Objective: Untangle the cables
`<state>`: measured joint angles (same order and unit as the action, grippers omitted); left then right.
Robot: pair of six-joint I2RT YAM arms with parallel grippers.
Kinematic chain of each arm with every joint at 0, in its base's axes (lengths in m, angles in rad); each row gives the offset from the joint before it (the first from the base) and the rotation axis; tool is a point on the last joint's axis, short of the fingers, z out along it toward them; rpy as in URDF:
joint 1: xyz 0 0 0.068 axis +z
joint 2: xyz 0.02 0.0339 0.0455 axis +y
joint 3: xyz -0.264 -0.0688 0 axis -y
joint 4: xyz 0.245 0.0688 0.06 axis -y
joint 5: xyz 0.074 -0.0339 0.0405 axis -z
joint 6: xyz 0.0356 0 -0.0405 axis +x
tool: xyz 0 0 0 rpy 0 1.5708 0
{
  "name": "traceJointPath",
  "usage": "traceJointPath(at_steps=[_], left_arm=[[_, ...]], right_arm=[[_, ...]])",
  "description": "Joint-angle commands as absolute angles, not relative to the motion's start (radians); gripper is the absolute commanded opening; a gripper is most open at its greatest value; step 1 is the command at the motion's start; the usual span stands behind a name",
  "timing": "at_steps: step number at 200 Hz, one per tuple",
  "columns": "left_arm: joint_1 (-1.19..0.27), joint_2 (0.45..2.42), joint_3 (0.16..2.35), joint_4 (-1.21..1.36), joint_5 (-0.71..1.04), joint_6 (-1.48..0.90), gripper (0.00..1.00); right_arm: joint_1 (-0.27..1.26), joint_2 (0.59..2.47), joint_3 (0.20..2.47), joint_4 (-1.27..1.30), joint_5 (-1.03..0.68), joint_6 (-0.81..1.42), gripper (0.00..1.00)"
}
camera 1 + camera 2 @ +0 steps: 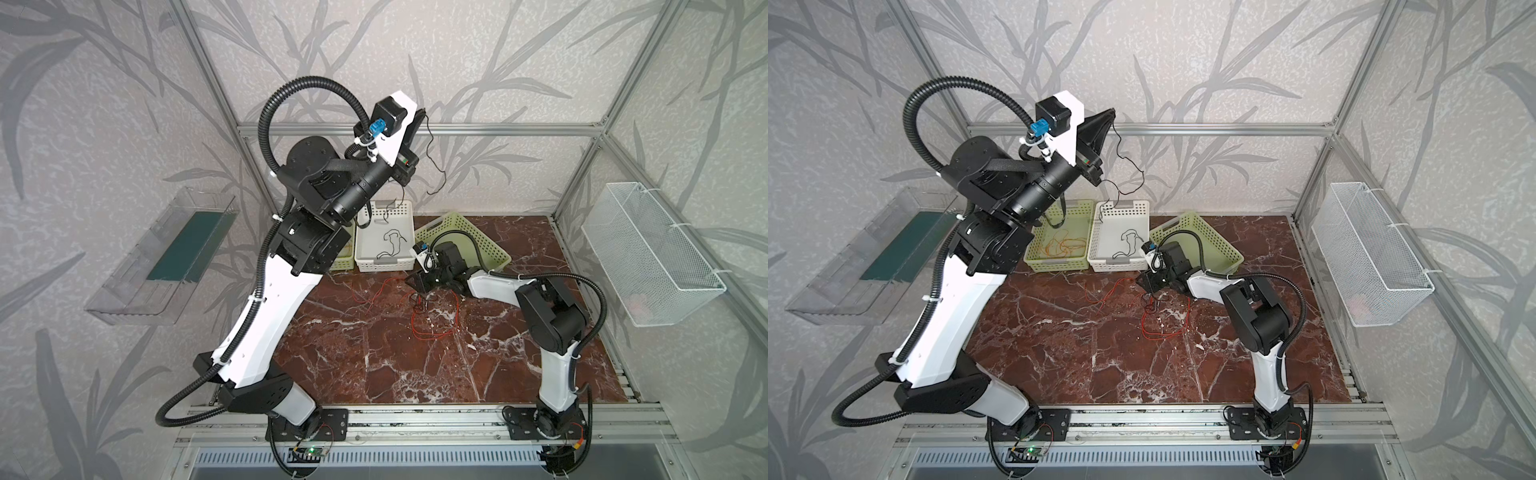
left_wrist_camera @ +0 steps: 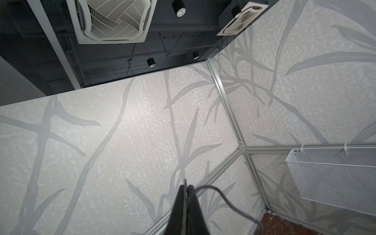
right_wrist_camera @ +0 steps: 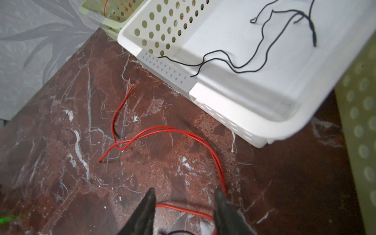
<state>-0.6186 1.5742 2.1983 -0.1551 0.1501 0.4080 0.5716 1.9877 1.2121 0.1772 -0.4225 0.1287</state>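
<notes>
Another black cable is already in the white basket, so the left gripper will next move down over that basket's bottom, tip downward and let go of the thin black cable.
My left gripper is raised high near the back wall. It is shut on a thin black cable that hangs down toward the white basket. Another black cable lies inside that basket. Red cables loop loosely on the marble table. My right gripper is low over them and open. One red strand runs on the table between its fingers. Orange cables lie in the left green basket.
A second green basket stands tilted behind the right arm. A white wire-mesh basket hangs on the right wall and a clear tray on the left wall. A small dark cable tangle lies by the right gripper.
</notes>
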Motion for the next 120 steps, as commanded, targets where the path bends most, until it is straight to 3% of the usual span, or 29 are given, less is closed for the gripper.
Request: traceJointPath(at_steps=[1,43,120], left_arm=[[-0.521,1.633,2.192,-0.171,0.143,0.357,0.00],[-0.421,1.673,2.030,-0.055,0.154,0.244,0.00],[-0.325,1.794,1.893,0.058,0.178,0.080,0.00]], right_arm=[[0.568,1.890,1.172,0.213,-0.466,0.132,0.58],[0.556,1.791,1.130,0.207,-0.560,0.099,0.68],[0.544,1.619,1.078,0.061,-0.554,0.045,0.70]])
